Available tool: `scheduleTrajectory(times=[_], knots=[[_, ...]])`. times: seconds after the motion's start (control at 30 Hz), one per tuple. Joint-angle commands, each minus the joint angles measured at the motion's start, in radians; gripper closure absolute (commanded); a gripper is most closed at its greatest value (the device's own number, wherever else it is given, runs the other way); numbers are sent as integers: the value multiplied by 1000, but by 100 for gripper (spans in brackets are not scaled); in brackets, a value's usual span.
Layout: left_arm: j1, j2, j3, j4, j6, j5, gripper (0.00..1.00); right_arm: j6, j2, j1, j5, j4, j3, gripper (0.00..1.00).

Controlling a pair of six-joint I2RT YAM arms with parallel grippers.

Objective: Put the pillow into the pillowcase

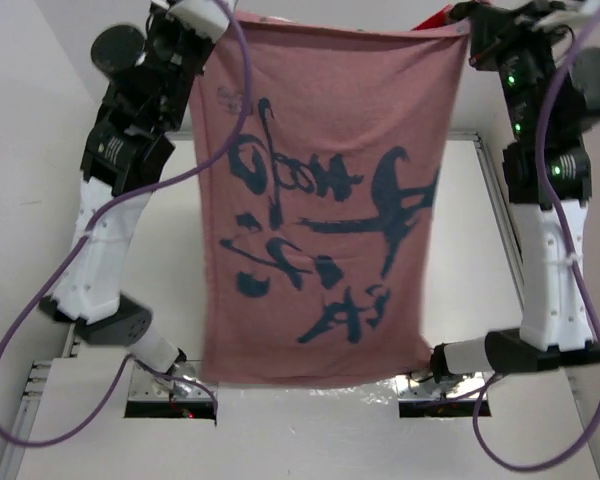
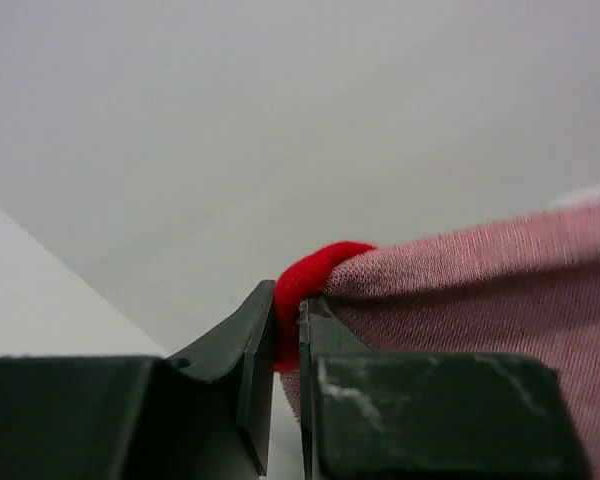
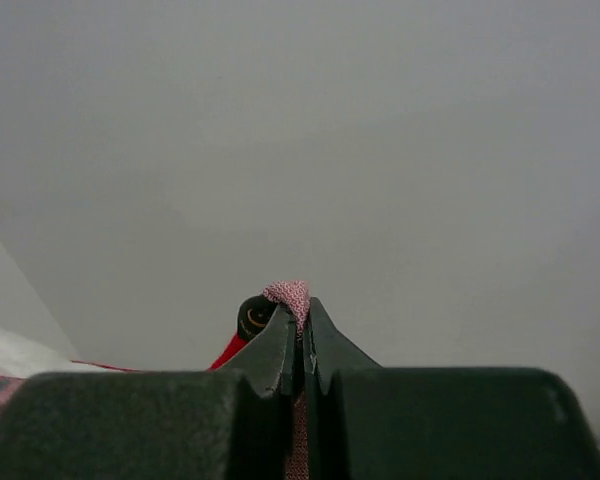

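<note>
My left gripper rises toward the side (image 1: 45, 110), to its left in the top view, next. It then releases the pillowcase's red hem, since the pillowcase (image 1: 320, 200) hangs unfolded.
The pillowcase (image 1: 320, 200) hangs as a flat sheet between both raised arms, its pinkish inner side with dark teal print showing through turned to the top camera. My left gripper (image 1: 208, 14) is shut on its upper left corner. In the left wrist view the left gripper (image 2: 288, 300) pinches a red folded hem, with the pillowcase (image 2: 480, 290) running off to the right. My right gripper (image 1: 468, 22) is shut on the upper right corner. The right wrist view shows the right gripper (image 3: 302, 310) with a small tuft of the pillowcase (image 3: 290, 292) above its tips. The pillow is hidden.
The hanging cloth covers the middle of the white table (image 1: 460, 250). A metal frame rail (image 1: 500, 210) runs along the table's right side. The arm bases (image 1: 170, 385) stand at the near edge, and purple cables (image 1: 245, 90) loop from both arms.
</note>
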Motion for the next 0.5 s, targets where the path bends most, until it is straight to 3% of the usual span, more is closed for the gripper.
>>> scheduleTrajectory(times=[0.0, 0.03, 0.07, 0.1, 0.13, 0.17, 0.2, 0.27, 0.33, 0.37, 0.4, 0.43, 0.47], knots=[[8, 145, 446, 281, 157, -102, 100, 29, 132, -11, 57, 60, 423, 100], [-15, 141, 440, 318, 203, -87, 100, 40, 153, -12, 58, 75, 501, 100], [-35, 32, 355, 334, 231, -86, 100, 52, 151, -12, 55, 81, 534, 100], [-48, -48, 63, 341, 186, -91, 100, 64, 121, -11, 49, 63, 420, 100], [-46, -125, -74, 256, 132, -96, 100, 66, 1, -11, 46, 61, 284, 100], [-46, -197, -257, 143, -1, -93, 100, 67, -69, -12, 74, 121, -82, 100], [-45, -202, -324, 33, -75, -85, 100, 74, -136, -11, 100, 141, -230, 100], [-19, -149, -397, -172, -201, -59, 100, 98, -101, -11, 111, 28, -279, 100], [15, -47, -139, -305, -247, -43, 100, 124, 3, -11, 23, -20, -42, 100], [15, 107, 299, -341, -209, -28, 100, 127, 63, -9, 14, -37, 279, 100], [12, 171, 497, -340, -168, -17, 100, 129, 137, -9, 12, -57, 487, 100], [0, 190, 565, -203, -130, -11, 100, 132, 206, -9, 31, -54, 647, 100], [-9, 55, 502, -80, -99, -19, 100, 141, 229, -9, 41, -42, 736, 100]])
